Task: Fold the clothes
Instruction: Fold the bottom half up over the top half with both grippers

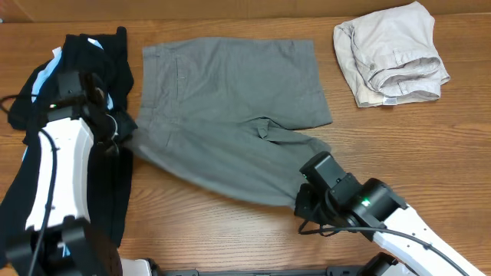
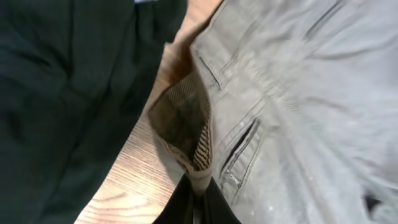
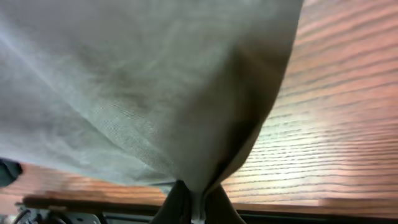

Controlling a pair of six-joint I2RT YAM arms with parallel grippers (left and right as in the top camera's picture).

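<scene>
My left gripper will next carry the shorts' waistband corner outward, then down toward the shorts' far waistband corner [image 1: 150, 54] to release it, as the shorts' far half lies flat.
A large mid-grey pair of shorts [image 1: 230, 100] lies spread across the middle of the wooden table, one leg stretched toward the front. My left gripper [image 1: 115, 134] is shut on the waistband corner [image 2: 199, 171] at the shorts' left edge, with the striped inner lining turned out. At the front right, my right gripper [image 1: 301, 205] is shut on the hem of the near leg [image 3: 199, 180], and the cloth hangs up from its fingers. A black garment with light-blue stripes [image 1: 84, 54] lies under the left arm. A crumpled beige garment [image 1: 391, 54] sits at the back right.
Bare wood table [image 1: 430, 146] lies to the right of the shorts and along the front edge [image 3: 336, 124]. The black garment [image 2: 68, 93] fills the left side next to the waistband. Cables trail beside both arms.
</scene>
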